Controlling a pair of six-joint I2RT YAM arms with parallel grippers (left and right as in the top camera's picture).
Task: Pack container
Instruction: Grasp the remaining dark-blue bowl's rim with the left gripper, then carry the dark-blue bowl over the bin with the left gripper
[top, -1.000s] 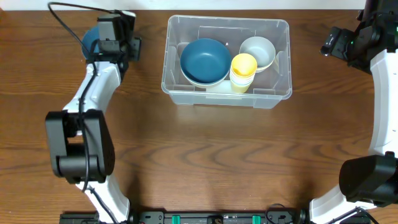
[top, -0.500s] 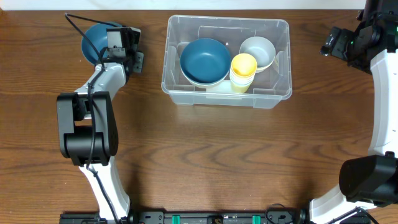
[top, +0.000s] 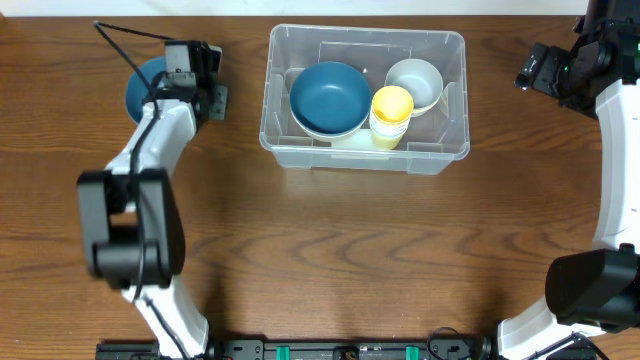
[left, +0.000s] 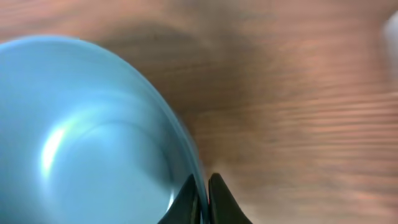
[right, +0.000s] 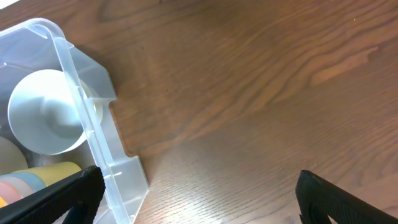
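The dark blue bowl (top: 331, 97) is empty, so my left gripper will move up and to the right in the overhead view, over that bowl, then go down and let go.
The container (top: 452, 150), a clear plastic bin, stands at the back middle of the table. It holds a dark blue bowl (top: 328, 97), a stack of yellow cups (top: 391, 110) and a white bowl (top: 414, 82). Left of it is a light blue bowl (top: 143, 88). My left gripper (top: 165, 82) is shut on this bowl's right rim. In the left wrist view the black fingertips (left: 206, 186) pinch the thin rim of the light blue bowl (left: 93, 143). My right gripper (right: 199, 199) hangs open over bare wood, right of the container's corner (right: 93, 124).
The table is dark brown wood (top: 330, 260). My right arm (top: 610, 150) stands along the right edge. My left arm (top: 140, 200) reaches up the left side. In the right wrist view the white bowl (right: 43, 112) shows through the bin wall.
My left gripper has closed on the light blue bowl's rim. The bowl and the left arm have shifted slightly. The right arm has not moved.
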